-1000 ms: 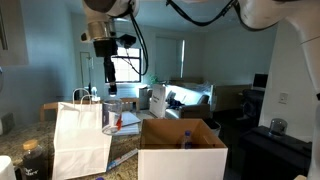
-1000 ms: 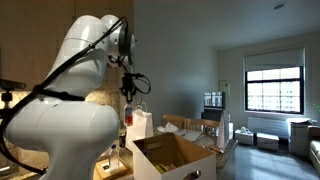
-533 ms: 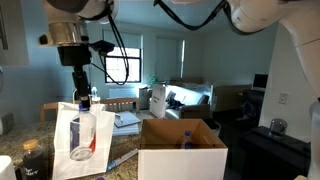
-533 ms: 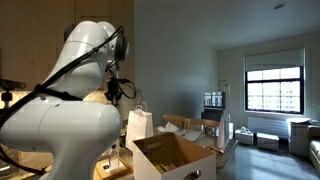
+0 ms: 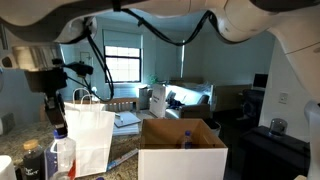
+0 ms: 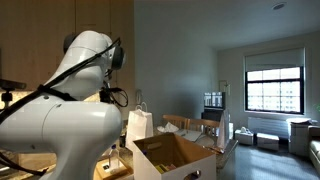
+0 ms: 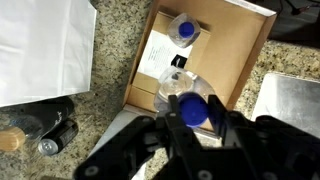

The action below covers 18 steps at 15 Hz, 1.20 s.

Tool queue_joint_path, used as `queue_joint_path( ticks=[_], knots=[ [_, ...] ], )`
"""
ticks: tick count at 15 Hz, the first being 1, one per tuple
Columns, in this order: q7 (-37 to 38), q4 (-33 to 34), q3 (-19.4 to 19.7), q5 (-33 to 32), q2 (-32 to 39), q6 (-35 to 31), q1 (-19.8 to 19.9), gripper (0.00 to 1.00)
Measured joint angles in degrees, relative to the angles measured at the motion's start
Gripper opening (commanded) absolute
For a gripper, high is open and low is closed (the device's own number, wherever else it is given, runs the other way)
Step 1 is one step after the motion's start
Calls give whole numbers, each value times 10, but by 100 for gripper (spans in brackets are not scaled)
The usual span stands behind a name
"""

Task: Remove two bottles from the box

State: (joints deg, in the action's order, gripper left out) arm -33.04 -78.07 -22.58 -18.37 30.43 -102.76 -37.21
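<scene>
Next, my gripper brings the hanging bottle down onto the shallow brown tray below it, near the white bag. It then releases the blue cap, since there is free room for the bottle beside the one already standing there.
My gripper (image 7: 193,112) is shut on the blue cap of a clear plastic bottle (image 7: 190,106) and hangs it over a shallow brown tray on the granite counter. In an exterior view the gripper (image 5: 56,126) holds this bottle (image 5: 62,156) low, to the left of the white paper bag, well clear of the box (image 5: 182,158). The tray shows its brown inside in the wrist view (image 7: 230,55), with another blue-capped bottle (image 7: 183,31) standing in it. A third bottle's blue cap peeks above the box rim (image 5: 186,139). In the exterior view from behind the arm, the box (image 6: 170,156) shows but the gripper is hidden.
A white paper bag with handles (image 5: 90,135) stands between the gripper and the box; it also shows in the wrist view (image 7: 40,45). A dark bottle and a black can stand on the counter beside it. A metal tray (image 7: 292,100) lies at the right. The robot's white body (image 6: 60,130) fills the near side.
The gripper has carried the bottle leftward and downward in the exterior view, from near the white bag's right edge, past the bag, to low over the counter at the bag's left.
</scene>
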Motion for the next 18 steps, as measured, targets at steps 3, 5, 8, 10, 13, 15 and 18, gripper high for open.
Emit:
queue_joint_path(
  ticks=[3, 5, 8, 10, 13, 15, 18],
  knots=[
    [1, 8, 4, 14, 40, -27, 0, 15],
    [1, 18, 6, 27, 67, -37, 4, 15],
    [1, 39, 14, 31, 107, -37, 4, 15],
    [1, 52, 18, 34, 134, -32, 3, 14],
    [1, 74, 19, 44, 174, -16, 0, 14],
    [1, 88, 20, 44, 197, -8, -5, 14],
    [21, 102, 30, 43, 216, -10, -15, 14]
  ],
)
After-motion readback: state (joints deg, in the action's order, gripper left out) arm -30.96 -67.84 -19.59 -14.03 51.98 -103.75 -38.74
